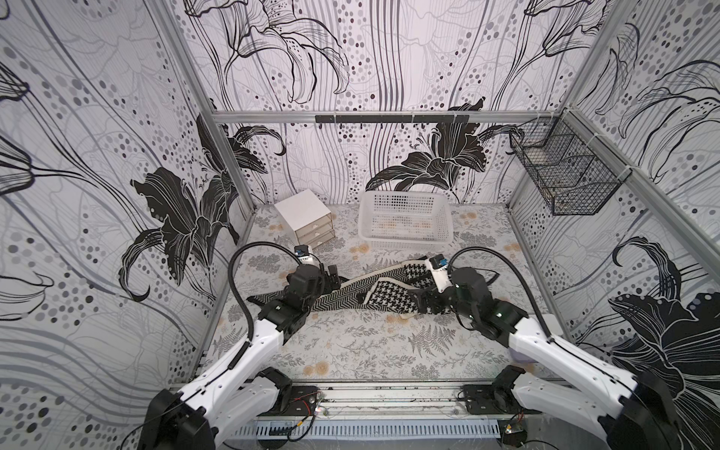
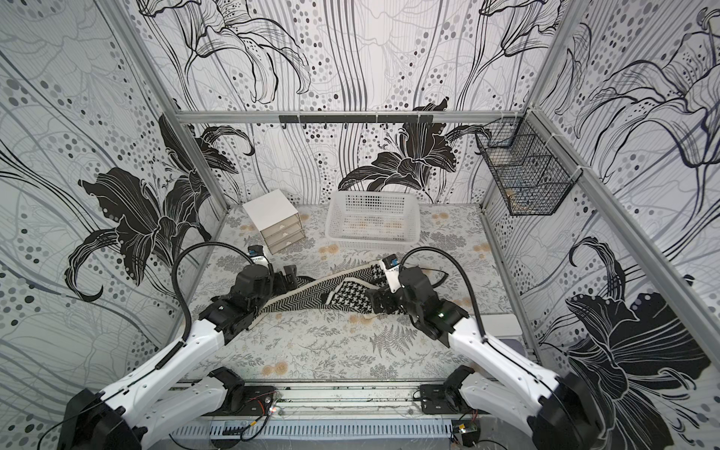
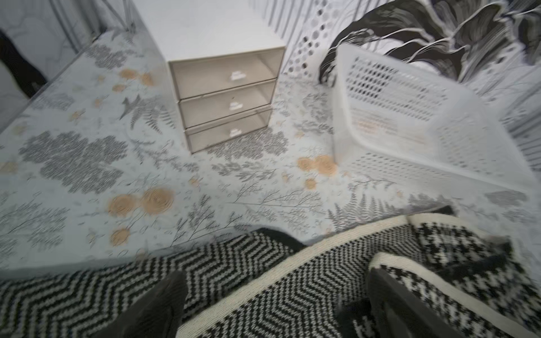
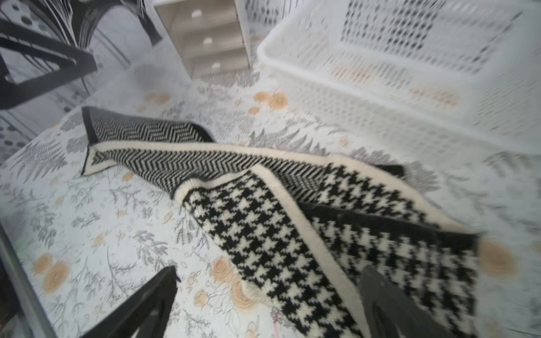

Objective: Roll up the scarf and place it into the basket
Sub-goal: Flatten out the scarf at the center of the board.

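The robot will move its right gripper across and down, toward its left gripper, onto the houndstooth end's cream hem (image 1: 370, 293) (image 4: 218, 182), which lies below the right gripper, uncovered on top of the herringbone part.
The scarf (image 1: 370, 293) lies flat and twisted across the middle of the floral mat, unrolled. Its herringbone half (image 3: 263, 289) runs toward the left arm and its houndstooth half (image 4: 263, 234) toward the right arm. My left gripper (image 3: 276, 275) is open well above the herringbone part, with one finger on each side of the cream edging. My right gripper (image 4: 270, 270) is open over the houndstooth end, one fingertip above the bare mat and one above the cloth. Neither holds anything. The white basket (image 1: 405, 244) stands behind the scarf, with nothing in it.
A small white drawer box (image 1: 307, 222) stands to the left of the basket near the back wall. A black wire mesh basket (image 1: 565, 171) hangs on the right wall. The floral mat (image 1: 370, 350) extends in front of the scarf to the front rail.
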### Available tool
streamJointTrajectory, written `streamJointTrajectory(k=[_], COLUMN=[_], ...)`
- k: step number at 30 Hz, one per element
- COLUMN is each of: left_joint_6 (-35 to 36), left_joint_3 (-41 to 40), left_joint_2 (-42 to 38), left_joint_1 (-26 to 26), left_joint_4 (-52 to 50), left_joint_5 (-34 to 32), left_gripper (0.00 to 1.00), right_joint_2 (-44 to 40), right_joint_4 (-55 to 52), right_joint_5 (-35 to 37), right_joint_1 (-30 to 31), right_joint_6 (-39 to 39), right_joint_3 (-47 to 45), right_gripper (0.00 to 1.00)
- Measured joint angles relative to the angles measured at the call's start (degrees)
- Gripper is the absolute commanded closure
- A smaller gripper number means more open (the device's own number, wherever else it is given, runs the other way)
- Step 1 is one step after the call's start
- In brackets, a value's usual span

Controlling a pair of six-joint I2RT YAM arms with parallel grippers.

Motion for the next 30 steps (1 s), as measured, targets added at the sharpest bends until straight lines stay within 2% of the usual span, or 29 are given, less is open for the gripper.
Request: streamJointTrajectory(k=[3,5,10,11,12,14,15,17,19,20,25,30], left_joint_6=[-3.52,-5.40,-8.44,-8.90,-9.42,-10.29,-10.78,-11.76,-12.96,-13.73,-17.79,-24.28], left_joint_3=[2.27,3.13,6.25,6.91,7.45,7.56,7.52,7.32,6.95,6.67,4.20,-1.05], left_joint_2=[0.59,-0.04,2.51,3.74,5.03,6.75,7.61,8.61,9.20,9.49,9.92,9.94], left_joint_1=[0.66,2.93,18.12,20.68,22.80,24.96,25.55,25.99,26.01,26.01,25.92,24.68], left_joint_4=[-5.07,-7.74,-14.03,-15.30,-16.63,-18.36,-19.32,-20.33,-20.55,-20.55,-20.48,-20.35], left_joint_5=[-2.86,-2.32,4.83,5.75,6.47,7.52,8.17,9.57,10.47,10.84,12.72,14.60], left_gripper=[0.01,0.01,0.00,0.00,0.00,0.00,0.00,0.01,0.04,0.06,0.10,0.13], right_joint_2=[8.50,11.43,19.26,20.83,22.58,26.40,28.74,33.11,36.59,38.10,38.95,32.00], right_joint_4=[0.22,-0.81,-2.38,-2.45,-2.64,-3.08,-3.48,-3.91,-4.83,-5.68,-8.39,-10.32], right_joint_5=[-2.84,-3.58,-0.63,0.55,2.08,5.29,7.10,10.40,13.73,15.47,21.66,26.29], right_joint_1=[3.06,5.40,12.44,13.86,15.15,16.74,17.18,17.42,17.40,17.40,17.40,17.40], right_joint_6=[1.05,1.22,0.94,0.94,0.90,0.66,0.76,1.01,0.94,1.22,1.95,2.82], right_joint_3=[2.05,3.02,10.91,12.55,14.27,17.68,19.61,22.73,24.92,25.86,26.18,20.81], right_gripper=[0.00,0.00,0.00,0.03,0.12,0.17,0.24,0.40,0.71,1.00,1.00,1.00])
